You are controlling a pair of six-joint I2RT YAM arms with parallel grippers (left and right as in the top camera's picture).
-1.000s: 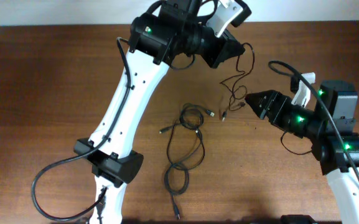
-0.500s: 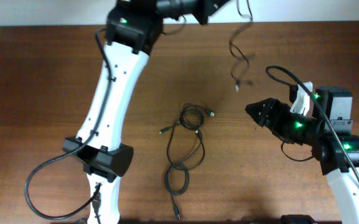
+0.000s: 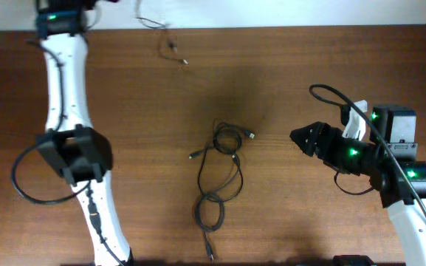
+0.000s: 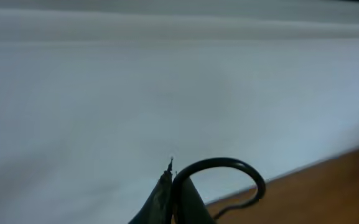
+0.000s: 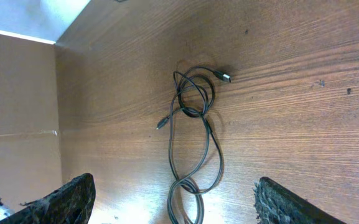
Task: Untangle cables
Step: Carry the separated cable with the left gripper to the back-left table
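Next, my left gripper lowers to the left in the overhead view and releases the cable onto bare wood by the table's far corner, clear of the tangle.
A tangle of thin black cables lies looped on the middle of the wooden table, also seen in the right wrist view as cables with small plugs at the ends. One separate cable dangles near the table's far edge, left of centre. In the left wrist view my left gripper is shut on that cable, which arches out of the fingers. In the overhead view the left gripper itself is past the top edge. My right gripper hovers right of the tangle, open and empty; its fingertips frame the lower loops.
The left arm stretches along the table's left side up to the far edge. The right arm's base stands at the right. A pale wall runs behind the table's far edge. Bare wood surrounds the tangle.
My left arm has swung far to the left along the back edge, carrying the separate cable away from the right gripper and off the tangle. The right gripper has barely moved.
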